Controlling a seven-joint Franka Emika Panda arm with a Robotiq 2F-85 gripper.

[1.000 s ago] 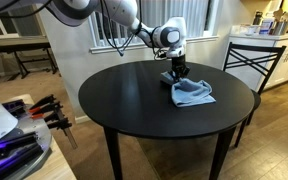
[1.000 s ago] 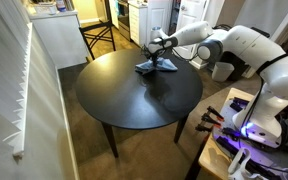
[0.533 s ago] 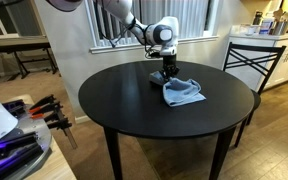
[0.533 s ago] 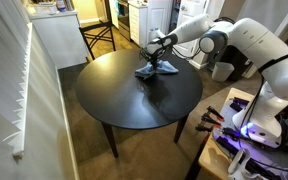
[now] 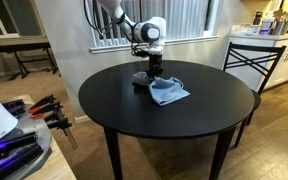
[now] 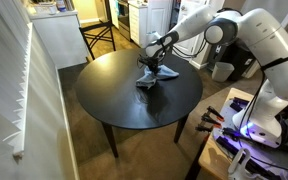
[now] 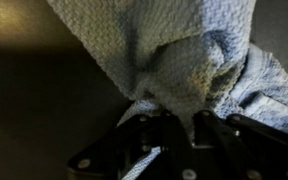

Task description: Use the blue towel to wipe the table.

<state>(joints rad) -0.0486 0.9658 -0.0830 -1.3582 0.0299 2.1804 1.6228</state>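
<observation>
I need to drag the towel's pinched fold back across the bare black table next and then open my gripper, because that bare part lies between the towel (image 5: 167, 91) and the table's edge nearest my base.
The blue towel (image 5: 167, 91) lies bunched on the round black table (image 5: 114, 100) and trails to the right of my gripper. My gripper (image 5: 150, 76) points straight down and is shut on a fold of the towel, pressing it onto the tabletop. In an exterior view the towel (image 6: 150, 78) hangs from the gripper (image 6: 151, 70) near the table's far side. In the wrist view the towel (image 7: 174, 60) covers the middle and right, pinched between the dark fingers (image 7: 174, 122), with bare dark table at the left.
A black chair (image 5: 249, 62) stands at the table's right. A kitchen counter (image 5: 269, 35) is behind. Tools and clamps (image 5: 46, 108) lie on a bench at the left. Window blinds line the wall.
My gripper has dragged the towel leftward across the table in one exterior view, toward the table's middle; the towel trails behind it.
</observation>
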